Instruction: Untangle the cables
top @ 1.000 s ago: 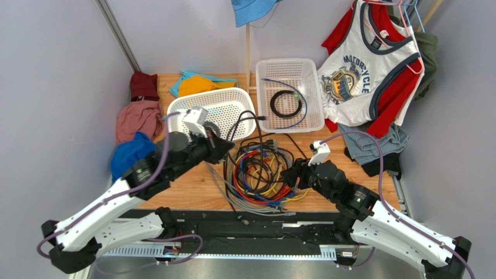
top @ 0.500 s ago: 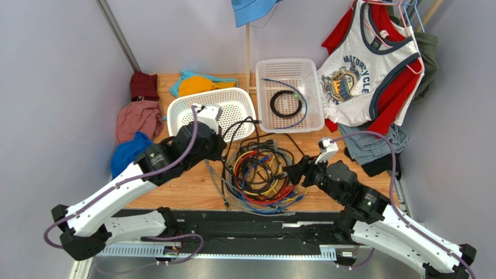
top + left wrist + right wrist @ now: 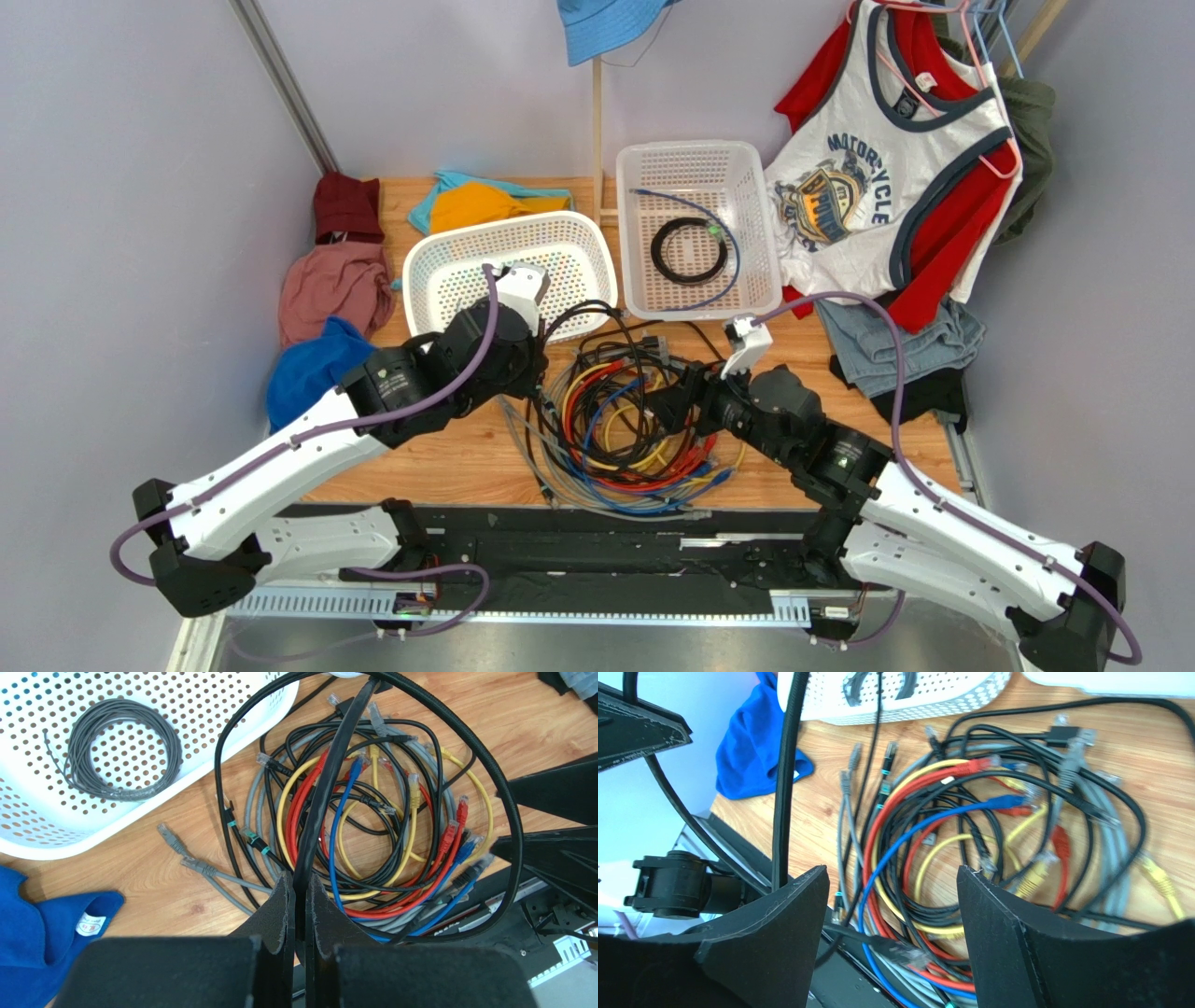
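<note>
My left gripper will lift outward over that coil [image 3: 124, 750], then lower and release the black cable, since the white basket already holds a coiled grey cable.
The cables [image 3: 631, 420] lie in a tangled heap of black, grey, blue, red and yellow loops on the wooden table, seen close in the left wrist view [image 3: 379, 833] and the right wrist view [image 3: 962, 833]. My left gripper [image 3: 540, 367] sits at the heap's left edge, shut [image 3: 300, 903] on a thick black cable [image 3: 330, 791] that rises from the jaws and arcs in a wide loop over the heap. My right gripper [image 3: 676, 406] hangs over the heap's right side, open [image 3: 892, 875], with loops below the gap and nothing gripped.
A white basket [image 3: 415, 280] behind the left gripper holds a coiled grey cable [image 3: 119, 749]. A second white basket [image 3: 701, 147] at the back holds a black coil [image 3: 694, 252] and a blue cord. Clothes are piled at far left [image 3: 316, 367] and right [image 3: 898, 350]. A black rail [image 3: 603, 553] runs along the near edge.
The left gripper has moved down, still holding the black cable. The right gripper has moved left over the heap and its jaws have widened.
</note>
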